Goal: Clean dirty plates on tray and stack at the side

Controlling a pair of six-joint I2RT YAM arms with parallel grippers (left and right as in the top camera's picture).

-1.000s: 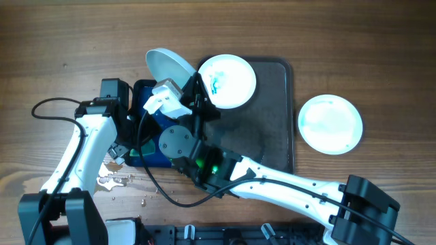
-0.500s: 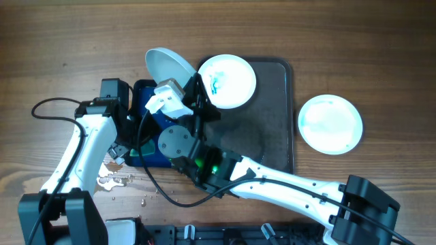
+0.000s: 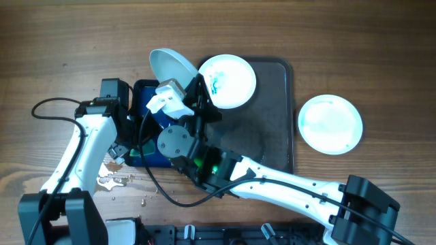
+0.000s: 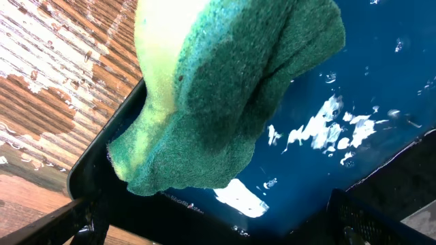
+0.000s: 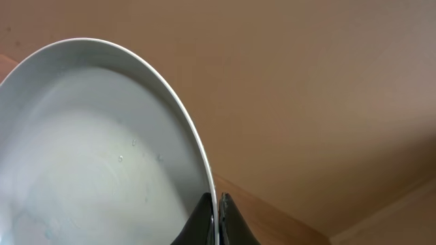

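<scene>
I need to swing my right gripper to the right in the overhead view, past the tray (image 3: 272,136), and lower its plate level onto the clean plate (image 3: 330,124), because the stack starts there.
My right gripper (image 5: 216,204) is shut on the rim of a white plate (image 5: 95,150). It holds the plate tilted on edge above the far end of the blue water basin (image 3: 144,95), as the overhead view shows (image 3: 170,67). A dirty plate with blue smears (image 3: 228,80) lies on the dark tray (image 3: 272,136). A clean plate (image 3: 330,124) lies on the table to the right of the tray. My left gripper (image 4: 218,228) is open, low in the basin (image 4: 354,82). The green and yellow sponge (image 4: 225,88) lies just ahead of it against the basin's rim.
Water is spilled on the wooden table (image 3: 112,180) by the basin's near left corner. The right arm (image 3: 272,180) reaches across the near side of the tray. A black cable (image 3: 48,105) loops at the left.
The held plate has shifted slightly to the right. The left arm has not visibly moved.
</scene>
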